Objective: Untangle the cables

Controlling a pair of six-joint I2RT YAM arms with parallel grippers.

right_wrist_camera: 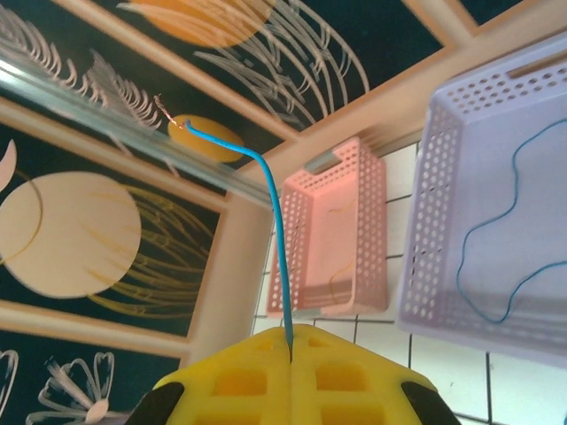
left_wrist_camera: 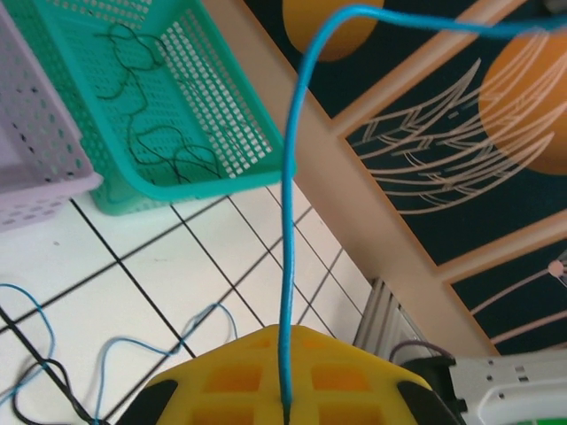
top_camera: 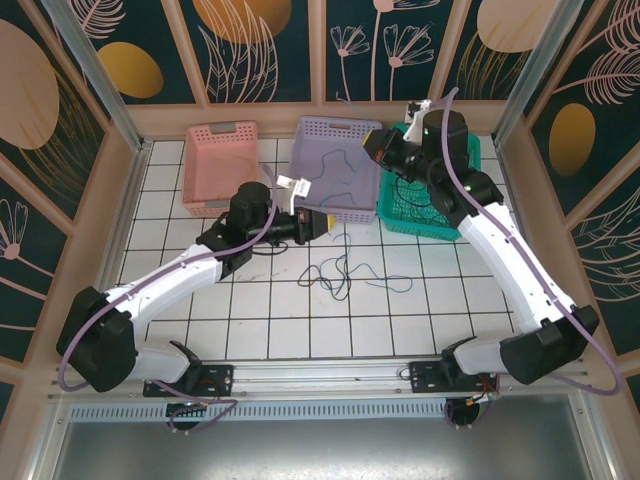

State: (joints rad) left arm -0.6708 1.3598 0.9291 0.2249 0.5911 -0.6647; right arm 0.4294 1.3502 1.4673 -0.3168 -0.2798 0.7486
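Note:
Blue cable already lies in the purple basket [top_camera: 335,170]. So my right gripper will swing over it and tilt its fingers down to let go of the blue cable.
My left gripper [left_wrist_camera: 286,354] is shut on a thin blue cable [left_wrist_camera: 292,177], which rises from the seam between its yellow fingers and bends off to the right. In the top view the left gripper [top_camera: 320,226] hovers at the front edge of the purple basket [top_camera: 335,170]. My right gripper [right_wrist_camera: 291,341] is shut on a blue cable [right_wrist_camera: 276,230] whose bare copper tip sticks up. The right gripper [top_camera: 373,140] sits over the gap between the purple and green baskets. A loose tangle of blue and black cables [top_camera: 340,272] lies on the white tiles in front of the baskets.
Three baskets stand at the back: pink [top_camera: 220,165], purple, and green [top_camera: 425,205]. The green basket [left_wrist_camera: 168,106] holds black wires, the purple basket [right_wrist_camera: 496,177] a blue one, the pink basket [right_wrist_camera: 341,239] a yellowish one. Wooden walls close in on three sides.

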